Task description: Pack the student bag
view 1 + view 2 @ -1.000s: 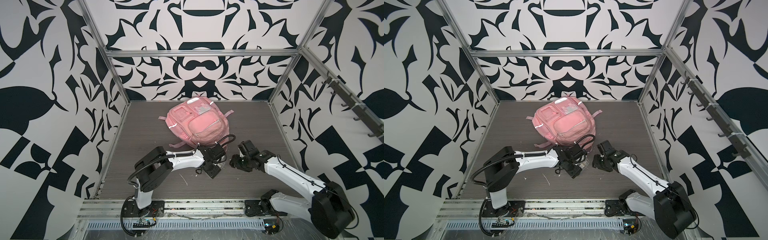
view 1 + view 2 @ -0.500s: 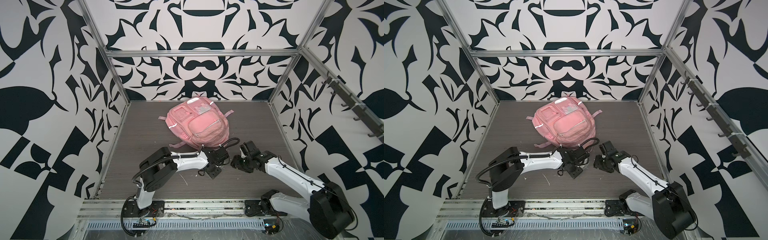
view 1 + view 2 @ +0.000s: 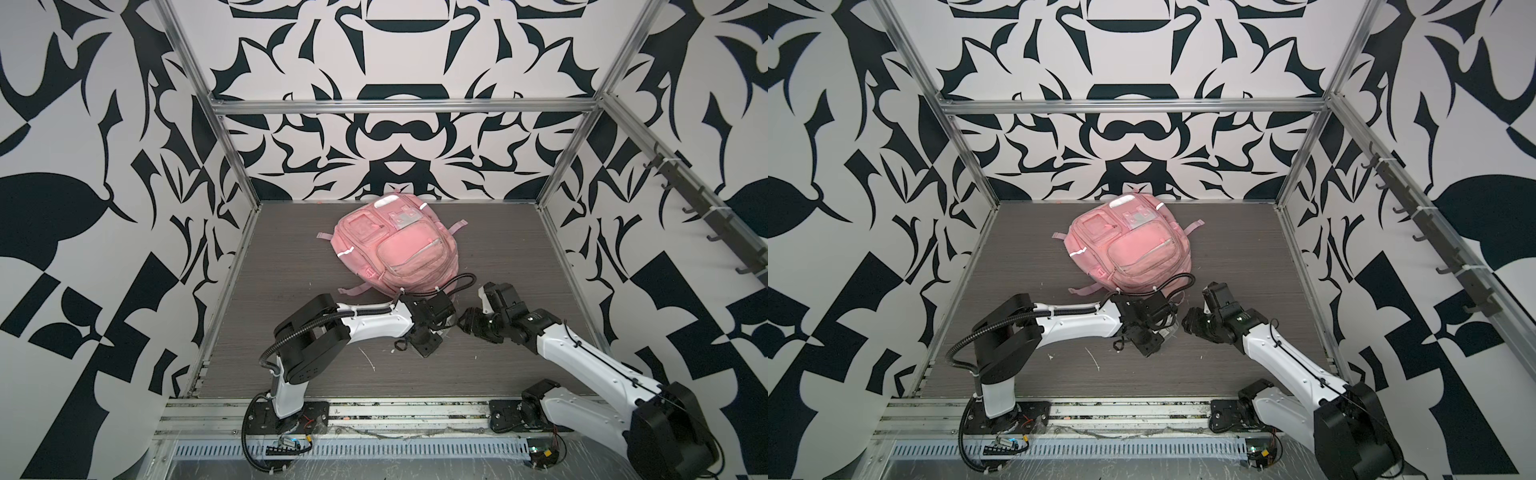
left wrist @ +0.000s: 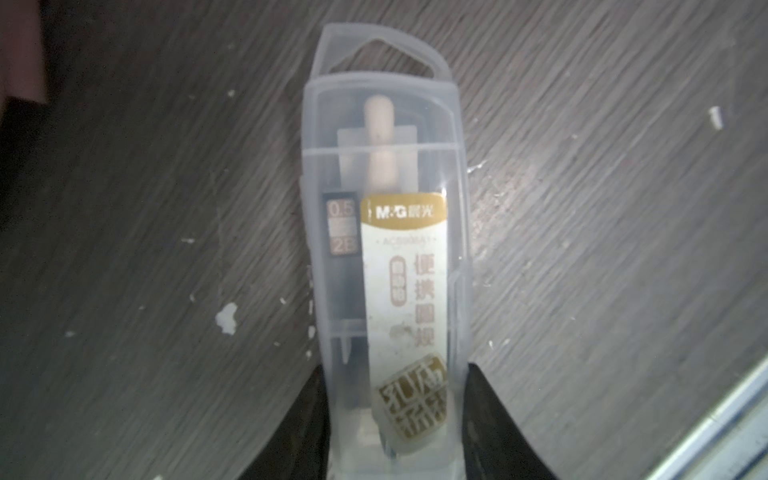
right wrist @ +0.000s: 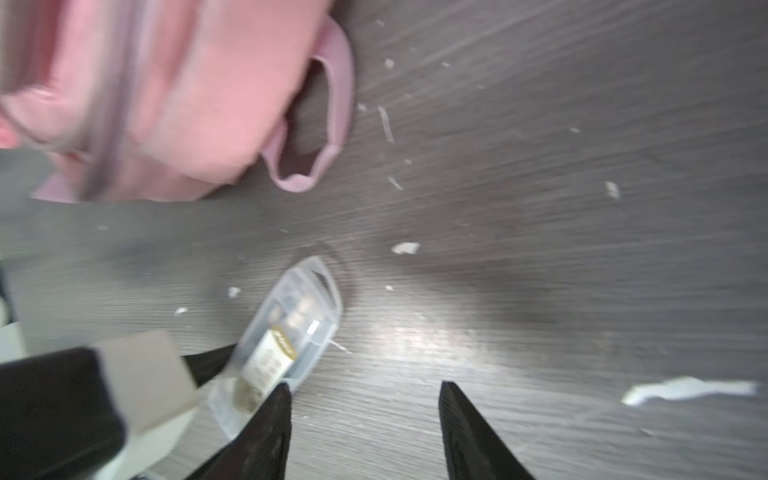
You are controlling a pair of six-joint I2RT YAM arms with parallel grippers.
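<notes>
The robot holds only the case's near end, so the right gripper should next move slightly outward and in beside the left gripper, with its open fingers on both sides of the case's free middle.
The student bag, pink with silver strips, lies front-up at the middle back of the dark table; its edge and a strap loop also show in the right wrist view. In front of it a clear plastic case with a gold-and-white label lies flat on the table. My left gripper is shut on the case's near end, one black finger against each long side. My right gripper hovers just right of the case, open with bare table between its fingers.
White paper scraps litter the table. Patterned walls close in three sides. A rail of hooks runs along the right wall. A metal rail borders the front edge by the arm bases.
My left arm's fingers have narrowed onto the clear case. The right gripper has shifted only slightly and stays open.
</notes>
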